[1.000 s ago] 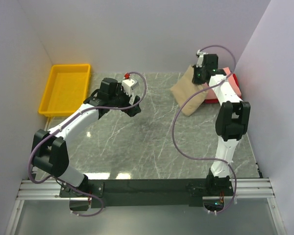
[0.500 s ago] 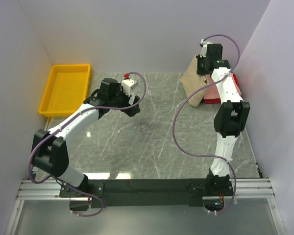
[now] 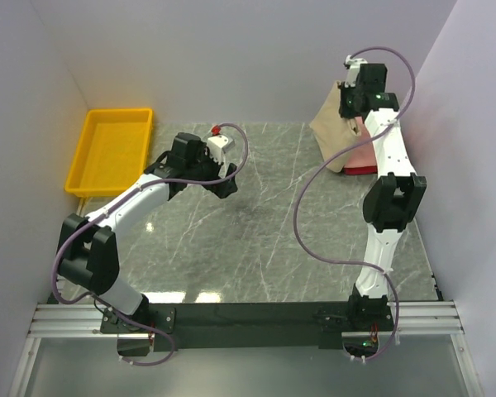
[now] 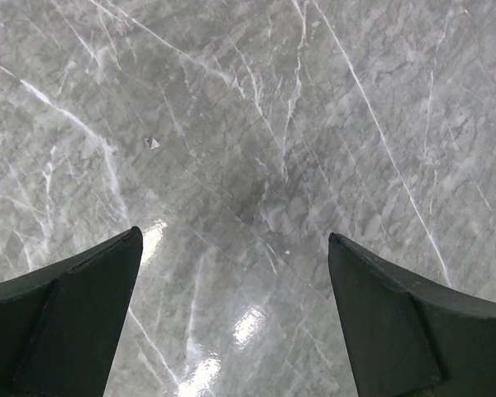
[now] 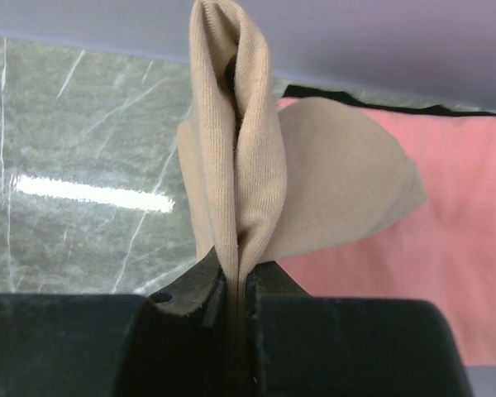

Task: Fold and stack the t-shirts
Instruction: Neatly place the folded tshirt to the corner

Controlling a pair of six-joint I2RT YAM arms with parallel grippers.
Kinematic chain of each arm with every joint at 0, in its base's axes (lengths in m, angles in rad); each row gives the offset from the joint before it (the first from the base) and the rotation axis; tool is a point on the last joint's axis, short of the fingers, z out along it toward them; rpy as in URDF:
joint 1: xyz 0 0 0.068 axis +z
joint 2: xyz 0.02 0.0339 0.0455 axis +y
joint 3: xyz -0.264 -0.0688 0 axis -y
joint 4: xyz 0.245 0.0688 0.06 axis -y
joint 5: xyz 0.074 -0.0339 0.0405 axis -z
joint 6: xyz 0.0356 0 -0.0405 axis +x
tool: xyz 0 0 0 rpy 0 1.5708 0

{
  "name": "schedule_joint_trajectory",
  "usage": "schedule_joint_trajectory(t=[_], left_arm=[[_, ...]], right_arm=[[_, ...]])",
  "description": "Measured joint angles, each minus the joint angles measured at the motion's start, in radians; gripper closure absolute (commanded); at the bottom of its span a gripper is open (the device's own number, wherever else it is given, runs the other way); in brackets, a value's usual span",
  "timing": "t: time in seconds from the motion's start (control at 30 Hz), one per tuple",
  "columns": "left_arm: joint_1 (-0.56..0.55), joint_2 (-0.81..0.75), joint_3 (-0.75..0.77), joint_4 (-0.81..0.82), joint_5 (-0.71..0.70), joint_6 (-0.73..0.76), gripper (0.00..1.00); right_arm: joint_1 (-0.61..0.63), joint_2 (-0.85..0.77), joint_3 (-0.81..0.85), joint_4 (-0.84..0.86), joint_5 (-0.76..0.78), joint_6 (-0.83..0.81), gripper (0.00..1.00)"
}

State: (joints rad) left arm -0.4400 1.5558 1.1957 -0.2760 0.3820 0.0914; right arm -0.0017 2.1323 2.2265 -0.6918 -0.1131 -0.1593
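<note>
Next, my right gripper should carry the fold of the tan t-shirt right in the top view, lower it and release.
My right gripper is raised at the back right corner, shut on a bunched fold of the tan t-shirt. The shirt hangs from it, its lower end draped over the salmon pink t-shirt. A red t-shirt shows as a thin edge under the pink one. In the right wrist view the tan t-shirt is pinched between the jaws of the right gripper, above the flat pink t-shirt. My left gripper hovers open over the bare marble; nothing lies between the fingers of that gripper.
A yellow plastic bin sits at the back left against the wall. White walls close in the table on the left, back and right. The grey marble tabletop stretches between the arms.
My right gripper has lifted the tan t-shirt higher and carried it toward the back right, over the pink one. The left arm has hardly moved.
</note>
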Motion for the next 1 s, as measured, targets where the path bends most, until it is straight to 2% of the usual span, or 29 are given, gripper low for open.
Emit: schedule_joint_trajectory(t=[0.2, 0.53, 1.0], left_arm=[[0.0, 0.017, 0.005, 0.0, 0.013, 0.0, 0.0], [0.0, 0.059, 0.043, -0.009, 0.021, -0.001, 0.01], [0.0, 0.116, 0.108, -0.058, 0.04, -0.001, 0.01]], right_arm=[[-0.046, -0.002, 0.109, -0.03, -0.032, -0.002, 1.0], [-0.078, -0.002, 0.113, -0.038, -0.072, -0.027, 1.0], [-0.201, 0.097, 0.101, 0.037, -0.064, -0.232, 1.0]])
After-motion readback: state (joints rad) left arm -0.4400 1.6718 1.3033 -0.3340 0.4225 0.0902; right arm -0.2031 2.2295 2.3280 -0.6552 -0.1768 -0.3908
